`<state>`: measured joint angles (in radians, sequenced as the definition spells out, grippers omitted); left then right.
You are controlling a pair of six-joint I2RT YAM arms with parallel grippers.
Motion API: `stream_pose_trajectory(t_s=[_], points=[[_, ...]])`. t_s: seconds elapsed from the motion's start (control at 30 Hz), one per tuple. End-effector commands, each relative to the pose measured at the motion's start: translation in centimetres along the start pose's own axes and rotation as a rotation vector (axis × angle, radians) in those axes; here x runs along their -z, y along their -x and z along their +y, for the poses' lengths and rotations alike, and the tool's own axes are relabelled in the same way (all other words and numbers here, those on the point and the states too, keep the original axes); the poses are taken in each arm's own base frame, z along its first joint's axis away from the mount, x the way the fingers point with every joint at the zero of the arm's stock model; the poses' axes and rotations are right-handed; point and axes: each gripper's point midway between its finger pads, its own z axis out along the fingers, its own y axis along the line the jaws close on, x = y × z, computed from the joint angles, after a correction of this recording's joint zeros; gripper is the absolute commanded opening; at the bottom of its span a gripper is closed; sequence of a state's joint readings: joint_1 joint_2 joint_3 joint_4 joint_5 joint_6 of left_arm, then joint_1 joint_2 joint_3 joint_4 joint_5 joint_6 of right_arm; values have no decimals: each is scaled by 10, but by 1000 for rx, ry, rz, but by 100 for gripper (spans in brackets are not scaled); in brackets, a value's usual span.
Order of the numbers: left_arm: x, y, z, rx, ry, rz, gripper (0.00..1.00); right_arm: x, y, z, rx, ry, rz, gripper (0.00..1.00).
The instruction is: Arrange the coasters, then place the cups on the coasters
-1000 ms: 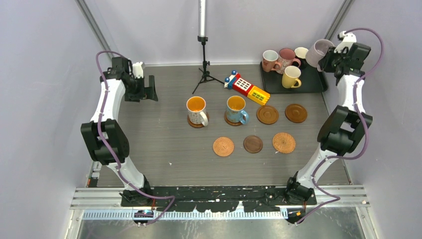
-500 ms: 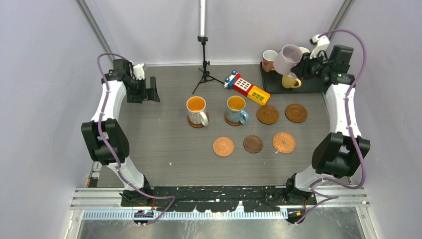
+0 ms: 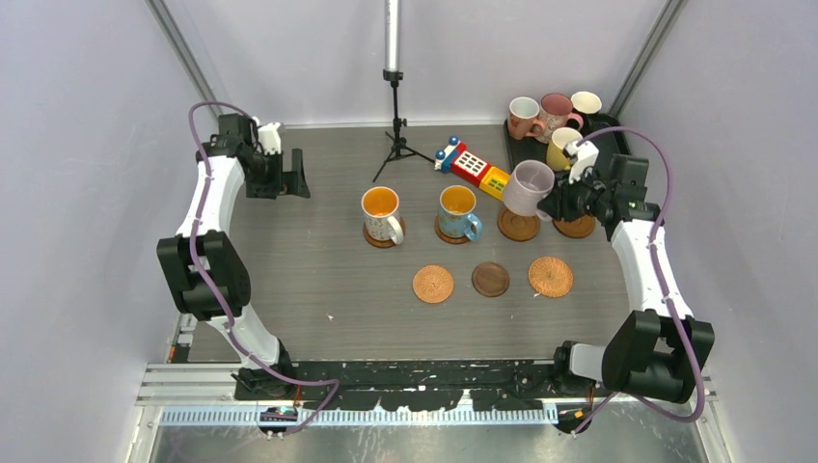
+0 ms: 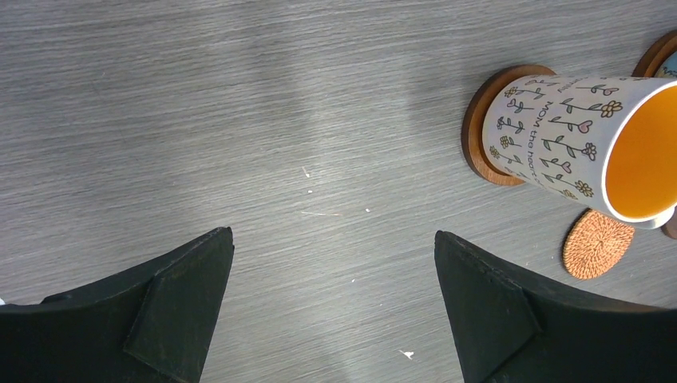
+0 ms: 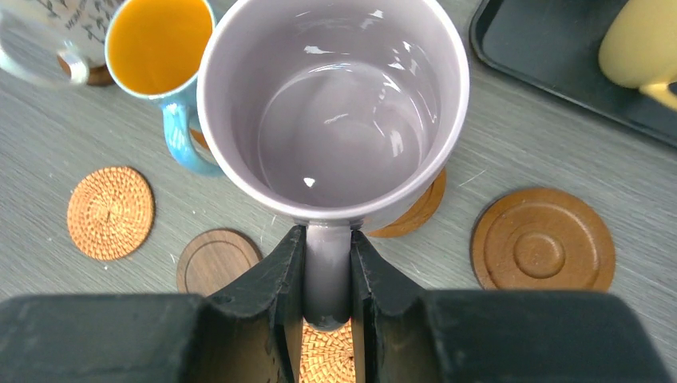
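Note:
The lavender-grey cup (image 3: 529, 186) is still hanging from my right gripper above the brown coaster beside the blue cup. I will lower it next until the lavender-grey cup's base rests on the brown coaster, and then open my right gripper.
My right gripper (image 3: 558, 203) (image 5: 327, 263) is shut on the handle of the lavender-grey cup (image 3: 529, 186) (image 5: 335, 112), which hangs over a brown coaster (image 3: 519, 226) (image 5: 415, 209). A white patterned cup (image 3: 381, 214) (image 4: 583, 148) and a blue cup (image 3: 458, 210) (image 5: 160, 40) each stand on a coaster. Bare coasters lie nearby: one brown grooved (image 5: 543, 249), one dark (image 3: 490, 279), two woven orange (image 3: 433, 284) (image 3: 551, 276). My left gripper (image 3: 294, 174) (image 4: 333, 234) hovers open over bare table at the far left.
A black tray (image 5: 543, 56) at the back right holds two pink cups (image 3: 524, 116) (image 3: 558, 111), a yellow cup (image 3: 561, 147) and a black one with a white inside (image 3: 586, 102). A red-yellow toy block (image 3: 473, 169) and a tripod (image 3: 395, 135) stand at the back middle.
My right arm has carried the lavender-grey cup from above the tray's back right corner, left and forward, to over the brown coaster. The left arm has hardly moved.

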<state>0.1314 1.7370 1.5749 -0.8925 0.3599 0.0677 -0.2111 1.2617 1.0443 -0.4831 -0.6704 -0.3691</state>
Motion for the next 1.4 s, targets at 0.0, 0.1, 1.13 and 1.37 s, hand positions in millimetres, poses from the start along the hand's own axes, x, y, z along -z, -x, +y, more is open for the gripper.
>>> stream_pose_trajectory(t_s=[0.0, 0.1, 1.13, 1.37], points=[[22, 21, -8, -51, -13, -76, 100, 5, 38, 2, 203, -4, -160, 0], [22, 21, -10, -48, -17, -79, 100, -5, 27, -5, 211, -30, -133, 0], [19, 11, -16, -4, 14, -46, 100, -67, -53, -37, 256, -12, 10, 0], [17, 10, -21, -11, 9, -34, 100, -69, -63, -38, 265, -7, 35, 0]])
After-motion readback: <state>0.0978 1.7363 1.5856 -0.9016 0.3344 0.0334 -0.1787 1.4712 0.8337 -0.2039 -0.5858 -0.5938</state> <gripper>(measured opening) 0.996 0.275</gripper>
